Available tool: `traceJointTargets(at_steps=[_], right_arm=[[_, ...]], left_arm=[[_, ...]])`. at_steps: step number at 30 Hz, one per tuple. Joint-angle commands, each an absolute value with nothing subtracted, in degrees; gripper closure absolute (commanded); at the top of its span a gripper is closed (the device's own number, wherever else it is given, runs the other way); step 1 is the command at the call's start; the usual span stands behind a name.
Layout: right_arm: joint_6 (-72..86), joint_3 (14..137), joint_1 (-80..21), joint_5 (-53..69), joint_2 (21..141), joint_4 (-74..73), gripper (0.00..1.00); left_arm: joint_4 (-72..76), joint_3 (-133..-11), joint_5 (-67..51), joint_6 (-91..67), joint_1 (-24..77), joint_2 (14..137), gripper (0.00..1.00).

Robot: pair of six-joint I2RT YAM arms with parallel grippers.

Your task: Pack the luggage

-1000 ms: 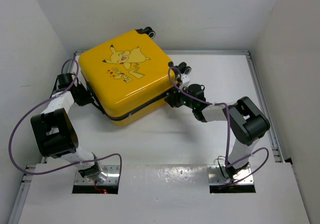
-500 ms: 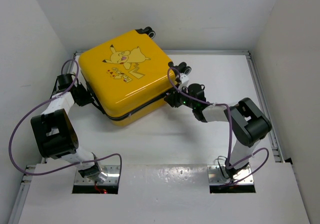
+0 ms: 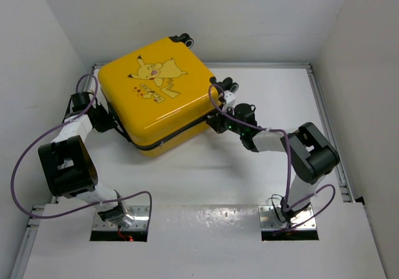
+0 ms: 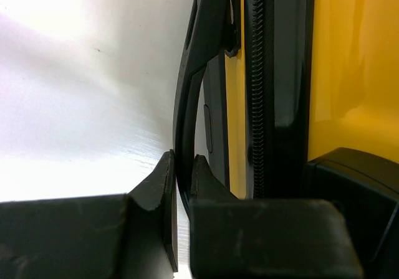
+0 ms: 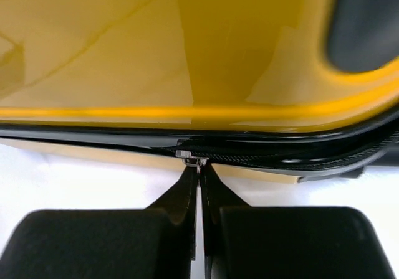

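Observation:
The luggage sits tilted diagonally, so the left gripper will push its handle outward toward the table by the back bar [image 3: 96, 81], which lies outward of the gripper, to straighten the luggage, and then let go.
The yellow luggage [image 3: 156, 98] with its cartoon print lies lid-up and closed on the white table, tilted diagonally. My left gripper [image 3: 110, 122] sits at its left side. In the left wrist view the left gripper [image 4: 182, 173] is shut on the thin black handle loop [image 4: 186, 104], beside the black zipper trim [image 4: 257, 104]. At the case's right front edge is my right gripper [image 3: 216, 122]. Seen from the right wrist, the right gripper [image 5: 199, 167] is pinched shut on the small metal zipper pull [image 5: 192, 158], under the yellow shell [image 5: 187, 42].
Black wheels stick out at the case's far corner [image 3: 185, 40] and right corner [image 3: 227, 85]. White walls close in on the left, back and right. A metal rail [image 3: 327, 123] runs along the table's right edge.
The right gripper's jaws have closed onto the zipper pull. The right arm's elbow has shifted slightly to the right. The left arm and the luggage have not moved.

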State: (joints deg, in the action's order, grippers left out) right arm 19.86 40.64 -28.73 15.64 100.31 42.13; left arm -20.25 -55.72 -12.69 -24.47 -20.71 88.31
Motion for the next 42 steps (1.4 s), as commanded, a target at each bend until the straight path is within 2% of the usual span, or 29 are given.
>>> traceJointTargets(at_steps=[1, 9, 16, 22, 26, 33, 42], right_arm=[[19.0, 41.8, -26.5, 13.8, 94.0, 52.2, 1.0], [17.5, 37.9, -22.4, 15.5, 90.7, 51.1, 1.0], [16.6, 38.9, -21.9, 16.1, 92.4, 49.9, 1.0], [17.3, 42.2, -15.9, 12.4, 95.9, 45.9, 1.0], [19.5, 44.7, -10.5, 12.7, 99.0, 44.4, 1.0], [25.6, 54.5, -5.5, 14.8, 109.9, 48.2, 1.0], [47.0, 81.9, -4.4, 21.8, 134.4, 52.6, 1.0]], left_arm=[[-27.9, -53.5, -6.5, -21.6, -22.9, 91.4, 1.0], [-28.4, -54.2, -7.0, -20.5, -25.3, 91.4, 1.0], [-28.4, -54.2, -7.0, -20.5, -25.8, 91.4, 1.0], [-28.4, -60.2, -7.0, -19.4, -30.8, 97.2, 1.0], [-27.9, -68.3, -7.6, -18.4, -31.4, 102.9, 1.0], [-27.2, -81.4, -8.2, -14.2, -29.7, 114.0, 1.0], [-26.1, -95.3, -14.0, -10.8, -24.7, 126.5, 1.0]])
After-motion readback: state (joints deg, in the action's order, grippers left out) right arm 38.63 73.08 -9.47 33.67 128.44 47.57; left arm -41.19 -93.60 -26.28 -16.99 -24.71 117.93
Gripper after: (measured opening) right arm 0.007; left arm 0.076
